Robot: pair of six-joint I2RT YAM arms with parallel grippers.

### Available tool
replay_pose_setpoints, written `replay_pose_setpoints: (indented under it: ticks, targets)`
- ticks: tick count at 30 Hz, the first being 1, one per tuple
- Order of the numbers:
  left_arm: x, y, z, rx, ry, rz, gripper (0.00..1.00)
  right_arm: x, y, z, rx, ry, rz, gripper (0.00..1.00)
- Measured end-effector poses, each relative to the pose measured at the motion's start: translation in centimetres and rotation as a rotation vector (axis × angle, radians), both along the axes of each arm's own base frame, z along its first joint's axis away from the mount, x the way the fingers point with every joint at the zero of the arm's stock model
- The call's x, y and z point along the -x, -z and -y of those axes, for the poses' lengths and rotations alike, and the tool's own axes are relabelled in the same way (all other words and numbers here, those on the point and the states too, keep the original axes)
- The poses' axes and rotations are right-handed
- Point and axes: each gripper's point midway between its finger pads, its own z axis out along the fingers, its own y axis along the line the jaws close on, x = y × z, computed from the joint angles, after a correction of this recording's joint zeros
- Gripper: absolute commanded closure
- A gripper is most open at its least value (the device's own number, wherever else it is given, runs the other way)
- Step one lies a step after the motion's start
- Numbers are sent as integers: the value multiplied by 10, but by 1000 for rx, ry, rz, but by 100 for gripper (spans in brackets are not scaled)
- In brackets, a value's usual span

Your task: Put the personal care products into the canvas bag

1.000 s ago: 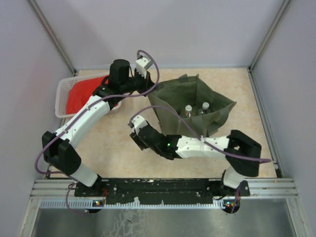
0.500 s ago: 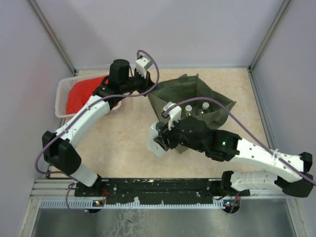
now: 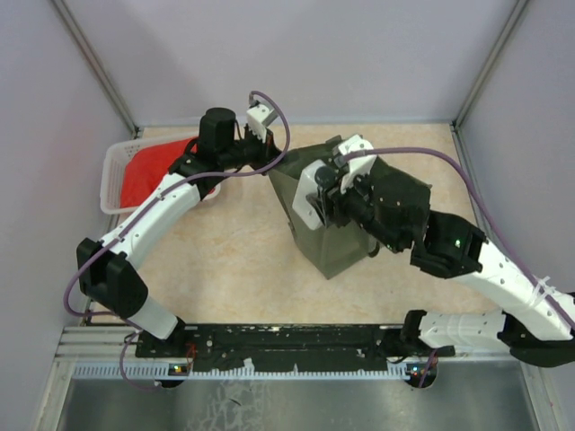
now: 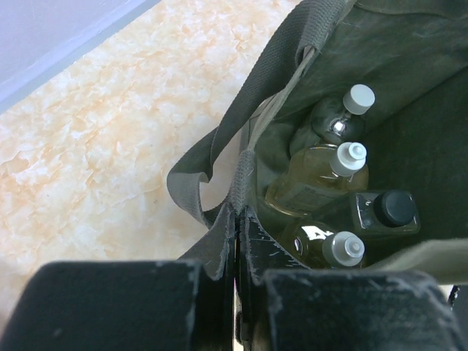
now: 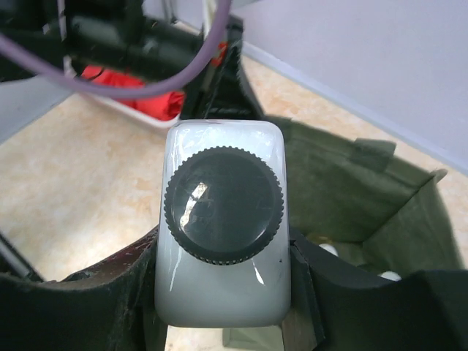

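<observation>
My right gripper needs to go to the right in the top view and down to release the bottle, as the bag's opening lies below it on that side.
The olive-green canvas bag (image 3: 334, 244) stands mid-table. My left gripper (image 3: 269, 154) is shut on its rim fabric beside a handle (image 4: 238, 212), at the bag's far left corner. My right gripper (image 3: 323, 199) is shut on the white bottle (image 5: 223, 292) with the dark-grey cap (image 5: 223, 201) and holds it over the bag's left edge. Inside the bag (image 4: 409, 44) lie two amber bottles with white caps (image 4: 322, 175) (image 4: 333, 247), a clear bottle with a black cap (image 4: 384, 210) and another white-capped bottle (image 4: 344, 113). The bag's opening (image 5: 344, 197) shows behind the held bottle.
A white lattice basket (image 3: 115, 171) with a red cloth (image 3: 148, 175) sits at the back left, next to my left arm. It also shows in the right wrist view (image 5: 146, 102). Grey walls close the back and both sides.
My right arm has swung from the floor at the bag's front left up over the bag, carrying the white bottle. The left gripper has stayed on the bag's rim.
</observation>
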Motion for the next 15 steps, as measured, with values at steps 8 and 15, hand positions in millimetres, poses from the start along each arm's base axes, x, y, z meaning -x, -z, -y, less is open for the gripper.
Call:
replay_pose_setpoints:
  ticks: [8, 15]
  targets:
    - [1, 1, 0, -1, 2, -4, 100, -79, 4, -9, 68, 58, -56, 100]
    - [1, 2, 0, -2, 3, -6, 100, -136, 2, 25, 90, 168, -90, 100]
